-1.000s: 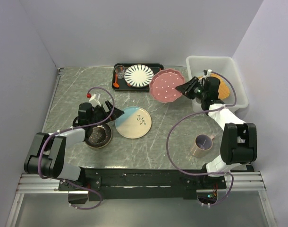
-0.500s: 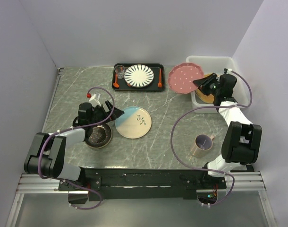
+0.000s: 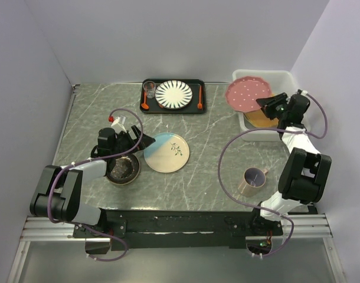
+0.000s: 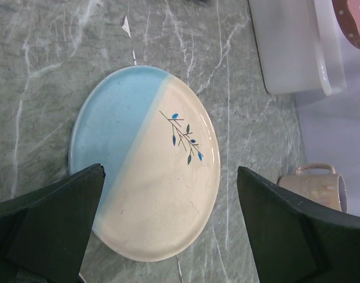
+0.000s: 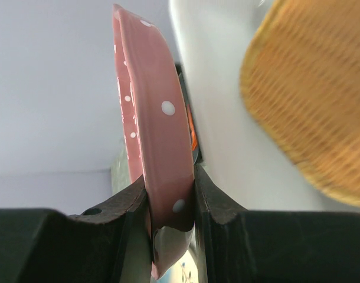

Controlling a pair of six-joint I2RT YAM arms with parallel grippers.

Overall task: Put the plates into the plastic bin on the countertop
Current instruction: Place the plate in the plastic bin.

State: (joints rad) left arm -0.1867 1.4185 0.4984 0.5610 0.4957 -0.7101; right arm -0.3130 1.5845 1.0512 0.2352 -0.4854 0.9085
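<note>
My right gripper shifts to the right in the top view and lowers over the tan plate (image 3: 264, 119) next, since the pink plate juts past the bin's tray-side edge.
My right gripper (image 3: 266, 104) (image 5: 171, 197) is shut on the rim of the pink plate with white dots (image 3: 246, 94) (image 5: 156, 130), which hangs tilted over the left part of the plastic bin (image 3: 286, 79) (image 5: 227, 118). A tan woven-look plate (image 3: 264, 119) (image 5: 310, 100) lies inside the bin. The pale blue-cream plate with a leaf sprig (image 3: 166, 152) (image 4: 147, 177) rests flat on the countertop (image 3: 209, 153). My left gripper (image 3: 137, 139) (image 4: 168, 236) stands open at that plate's left edge, holding nothing. A dark brown patterned plate (image 3: 123, 168) sits under the left arm.
A black tray (image 3: 150, 112) at the back holds a white plate with dark radial stripes (image 3: 173, 94), a glass (image 3: 149, 89) and orange cutlery (image 3: 144, 101). A tan mug (image 3: 252, 179) (image 4: 313, 188) stands at the front right. Walls close in the left and right sides.
My right gripper has carried the pink plate rightward from beside the tray to over the bin. The left arm has not moved.
</note>
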